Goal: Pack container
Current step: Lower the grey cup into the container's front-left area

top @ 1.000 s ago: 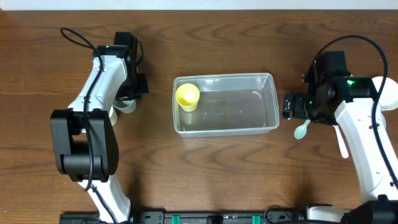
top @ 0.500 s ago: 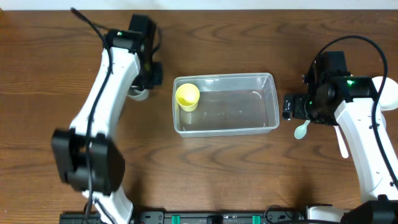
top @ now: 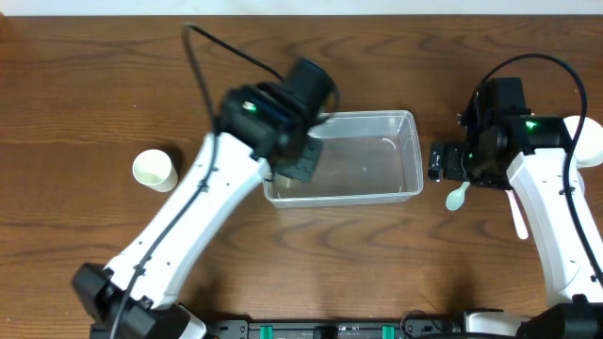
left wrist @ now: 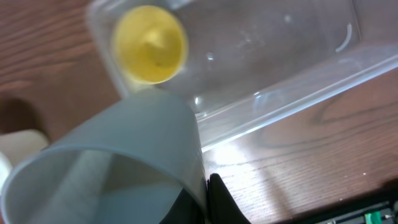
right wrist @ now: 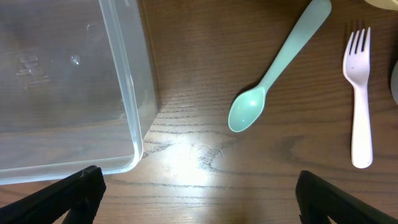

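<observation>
I will lower the pale grey cup with my left gripper into the container's near corner (top: 285, 186) next, beside the yellow cup, because the yellow cup takes the far corner of this end of the container.
The clear container (top: 411, 155) lies mid-table. My left gripper (top: 301, 158) hangs over its left end and hides that end from overhead. In the left wrist view my left gripper (left wrist: 208, 199) is shut on the wall of a pale grey cup (left wrist: 118, 155), held above the container's (left wrist: 292, 74) near-left corner. A yellow cup (left wrist: 149, 43) stands inside that end. My right gripper (top: 441, 162) is open and empty just right of the container. In the right wrist view it (right wrist: 205, 199) spans bare table beside the container's corner (right wrist: 132, 106).
A cream cup (top: 154, 170) stands on the table at the left. A mint spoon (top: 457, 196) (right wrist: 273, 78) and a pink fork (top: 519, 217) (right wrist: 360, 99) lie right of the container. A white bowl (top: 591, 141) sits at the right edge.
My left arm has swung right from the table's left side to over the container's left end, carrying the pale grey cup. The cream cup stays behind. The right arm has not moved.
</observation>
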